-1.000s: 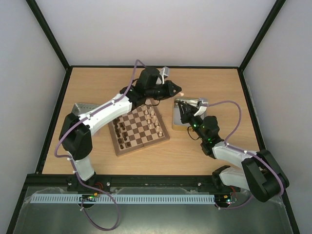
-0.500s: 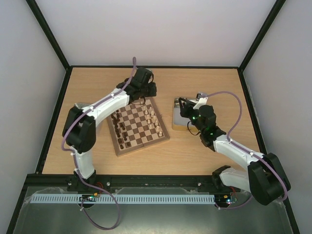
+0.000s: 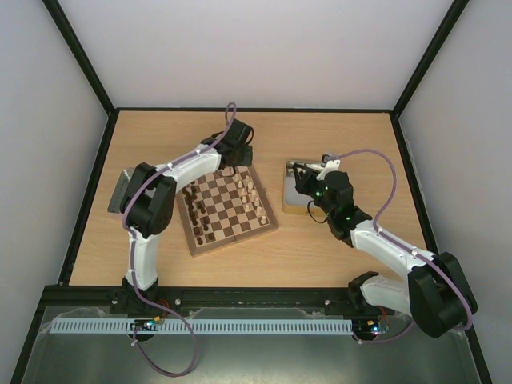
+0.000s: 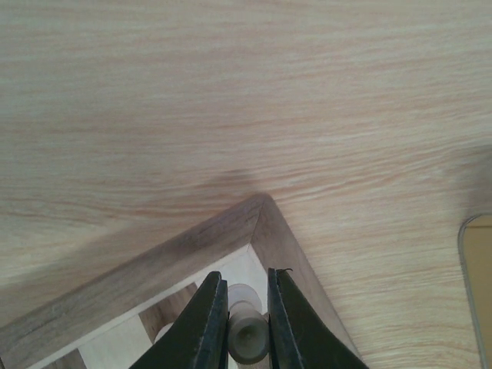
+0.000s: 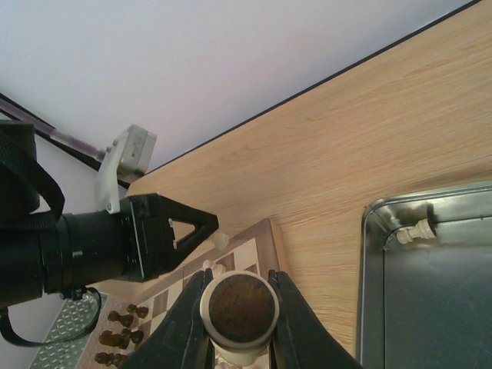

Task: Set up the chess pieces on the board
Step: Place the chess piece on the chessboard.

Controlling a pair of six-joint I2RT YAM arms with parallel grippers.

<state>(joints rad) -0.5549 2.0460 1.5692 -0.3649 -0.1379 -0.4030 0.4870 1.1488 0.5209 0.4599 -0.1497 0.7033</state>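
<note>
The board's corner square (image 4: 245, 272) is empty right below the pale piece. So next my left gripper needs to lower the piece until it stands on that square and let it go.
The board (image 3: 232, 214) lies mid-table with dark brown pieces (image 3: 198, 212) along its left side and pale cream pieces (image 3: 254, 198) along its right side. My left gripper (image 3: 238, 166) is over the board's far right corner. In the left wrist view it (image 4: 246, 278) is shut on a pale piece (image 4: 247, 332) held upright just above the corner square of the board (image 4: 261, 223). My right gripper (image 3: 298, 178) hovers over the right tin (image 3: 290, 204). In the right wrist view it (image 5: 240, 275) is shut on a pale piece (image 5: 240, 309), brown felt base towards the camera.
One pale piece (image 5: 415, 229) lies in the right tin (image 5: 373, 254). A second metal tin (image 3: 118, 190) sits left of the board, partly under the left arm. The left gripper (image 5: 217, 230) and the board's corner (image 5: 265, 242) show in the right wrist view.
My left gripper has swung from near the right tin back to the board's far right corner and come down. My right gripper has risen a little from the tin with its piece.
</note>
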